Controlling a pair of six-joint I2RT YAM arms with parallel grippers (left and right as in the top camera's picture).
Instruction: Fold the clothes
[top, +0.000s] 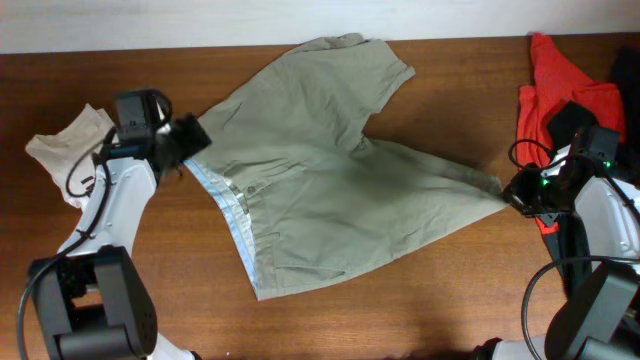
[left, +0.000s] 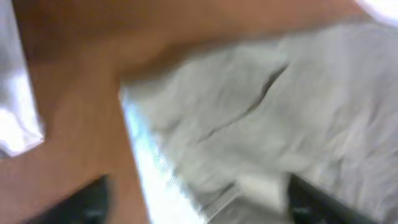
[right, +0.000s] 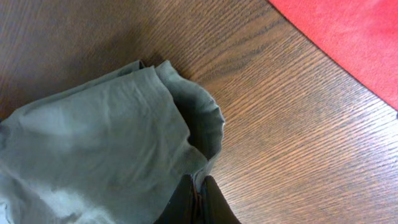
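The right gripper should next swing outward, carry the pinched hem over the far leg's hem (top: 389, 66) and let it go there, because the legs are spread apart.
The khaki shorts (top: 330, 190) lie spread across the middle of the table, with the striped inner waistband (top: 228, 210) turned out at the left. My left gripper (top: 190, 135) is at the waistband's upper left corner. In the blurred left wrist view its fingers stand wide apart (left: 199, 205) over the waistband edge (left: 149, 168), open. My right gripper (top: 512, 192) is shut on the tip of the right leg's hem, which is pulled out to a point. In the right wrist view the fingers (right: 198, 190) pinch the folded khaki cloth (right: 112, 130).
A small white garment (top: 65, 148) lies at the left, behind my left arm. A red garment (top: 560, 85) and a black one (top: 625, 70) lie at the right, close to my right arm; the red cloth (right: 348, 37) shows in the right wrist view.
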